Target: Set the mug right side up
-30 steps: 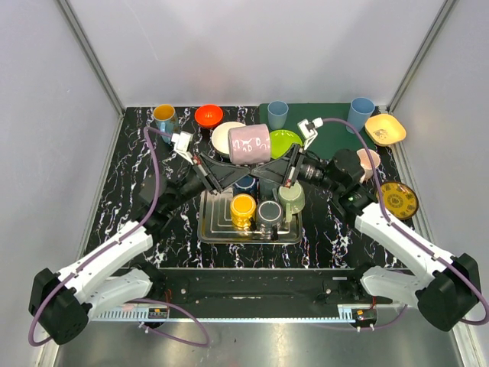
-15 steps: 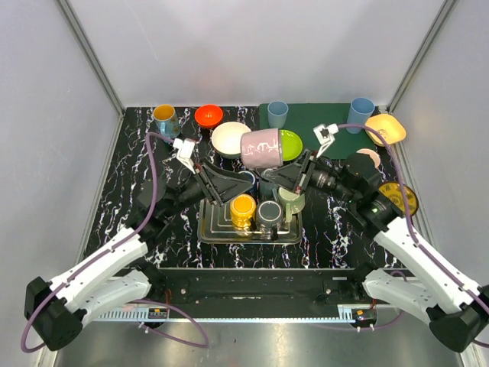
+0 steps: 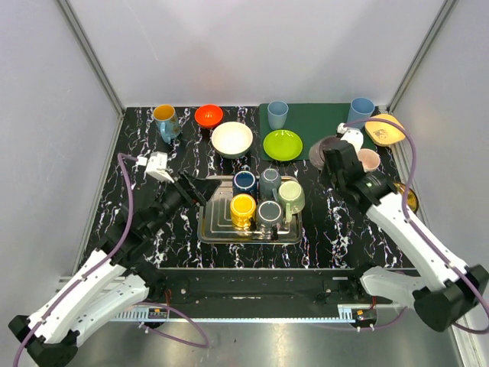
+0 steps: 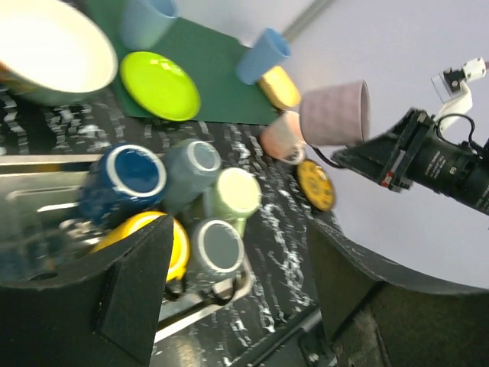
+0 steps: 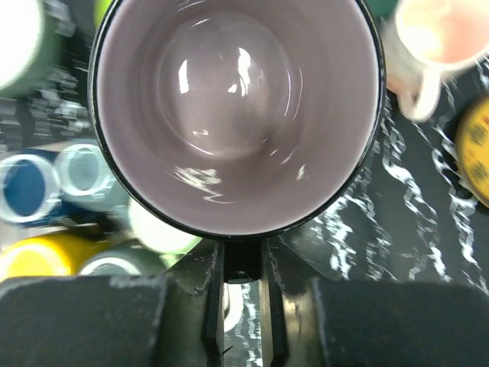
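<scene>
The bare tabletop [image 3: 327, 180] beside the pink cup is below, and the mug's opening already faces up. My right gripper will next lower the mug there and let go of its handle.
The pink mug [image 5: 237, 99] hangs in the air, its handle pinched in my shut right gripper [image 5: 243, 260], and its open mouth faces the right wrist camera. From above the mug [image 3: 321, 151] shows as a dark round shape by the green mat's front right corner, mostly under the right gripper [image 3: 330, 158]. The left wrist view shows the mug [image 4: 336, 113] from the side, above the table. My left gripper [image 3: 195, 189] stands open and empty over the tray's left end, well apart from the mug. Between its fingers [image 4: 137, 267] the tray's mugs and the black marble table show.
A metal tray [image 3: 218, 225] holds several upside-down mugs. Behind it stand a white bowl [image 3: 231, 139], a green plate [image 3: 283, 144] on a green mat [image 3: 313, 118], two blue cups, an orange bowl [image 3: 208, 115] and a yellow mug [image 3: 163, 116]. A pink cup [image 3: 369, 160] and yellow dishes sit at right.
The left gripper opened, let go of the pink mug and drew back to the left. The right gripper carried the mug right, from above the tray to the mat's corner.
</scene>
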### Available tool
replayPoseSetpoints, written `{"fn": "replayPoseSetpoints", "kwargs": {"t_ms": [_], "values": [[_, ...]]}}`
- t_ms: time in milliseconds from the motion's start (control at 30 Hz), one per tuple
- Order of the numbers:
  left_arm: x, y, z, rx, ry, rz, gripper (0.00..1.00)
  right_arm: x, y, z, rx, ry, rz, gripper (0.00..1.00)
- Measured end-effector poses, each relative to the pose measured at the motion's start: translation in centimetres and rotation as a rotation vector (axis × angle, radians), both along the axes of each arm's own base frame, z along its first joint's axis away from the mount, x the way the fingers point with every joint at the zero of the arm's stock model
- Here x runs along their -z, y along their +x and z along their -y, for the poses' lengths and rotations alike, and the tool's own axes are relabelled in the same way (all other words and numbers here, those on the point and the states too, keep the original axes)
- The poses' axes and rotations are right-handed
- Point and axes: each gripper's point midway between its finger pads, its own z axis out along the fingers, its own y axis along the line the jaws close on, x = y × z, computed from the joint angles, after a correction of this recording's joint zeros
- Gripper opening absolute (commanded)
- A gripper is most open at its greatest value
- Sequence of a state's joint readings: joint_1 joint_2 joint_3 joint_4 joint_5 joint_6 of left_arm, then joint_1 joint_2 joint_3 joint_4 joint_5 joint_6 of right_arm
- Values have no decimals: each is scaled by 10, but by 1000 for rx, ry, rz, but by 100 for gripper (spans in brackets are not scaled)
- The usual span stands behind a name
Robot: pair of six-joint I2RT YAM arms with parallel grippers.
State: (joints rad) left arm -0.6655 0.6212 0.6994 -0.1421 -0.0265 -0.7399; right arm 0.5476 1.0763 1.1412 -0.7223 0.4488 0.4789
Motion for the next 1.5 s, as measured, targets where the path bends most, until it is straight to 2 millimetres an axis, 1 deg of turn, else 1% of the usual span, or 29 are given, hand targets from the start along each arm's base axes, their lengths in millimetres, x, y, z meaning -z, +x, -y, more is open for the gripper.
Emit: {"fn": "replayPoseSetpoints", "kwargs": {"t_ms": [100, 167, 300, 400, 500, 600, 900, 933, 967, 1067, 1133, 1167, 1200, 1233, 1267, 1333, 1367, 1433, 1467, 1500], "values": [[19, 3, -16, -74, 72, -50, 73, 42, 3, 20, 64, -82, -125, 0], [31, 4, -23, -103, 120, -84, 72, 64, 8, 30, 100, -107, -192, 0], [53, 0, -31, -126, 188, -144, 72, 95, 19, 46, 159, -116, -274, 0], [61, -2, -34, -129, 213, -169, 72, 118, 30, 56, 201, -115, -329, 0], [66, -3, -35, -128, 222, -179, 72, 138, 38, 62, 225, -110, -370, 0], [76, -3, -36, -126, 246, -200, 72, 156, 43, 69, 244, -102, -412, 0], [101, 1, -33, -117, 324, -261, 72, 188, 56, 85, 297, -89, -467, 1], [104, 1, -32, -114, 333, -269, 72, 188, 60, 86, 302, -89, -461, 6], [106, 2, -31, -110, 339, -273, 72, 188, 64, 86, 303, -86, -456, 24], [110, 3, -30, -105, 353, -280, 73, 188, 75, 85, 303, -78, -441, 51], [111, 3, -29, -102, 360, -279, 75, 188, 78, 83, 303, -68, -433, 61], [112, 4, -29, -101, 363, -281, 77, 188, 78, 83, 297, -68, -434, 65], [113, 4, -29, -100, 367, -282, 79, 187, 78, 82, 296, -64, -432, 76], [113, 4, -29, -97, 370, -284, 82, 186, 78, 81, 293, -58, -430, 79], [114, 4, -28, -94, 373, -286, 93, 182, 77, 78, 286, -53, -422, 81], [117, 3, -28, -86, 384, -290, 97, 165, 77, 74, 272, -28, -381, 84], [119, 3, -27, -82, 384, -295, 98, 155, 77, 70, 263, -16, -355, 85], [123, 2, -24, -73, 390, -312, 98, 124, 75, 58, 225, 11, -278, 85], [126, 2, -22, -65, 393, -321, 96, 106, 72, 49, 196, 28, -231, 84], [129, 1, -18, -53, 397, -329, 90, 89, 68, 38, 161, 42, -188, 83]]}}
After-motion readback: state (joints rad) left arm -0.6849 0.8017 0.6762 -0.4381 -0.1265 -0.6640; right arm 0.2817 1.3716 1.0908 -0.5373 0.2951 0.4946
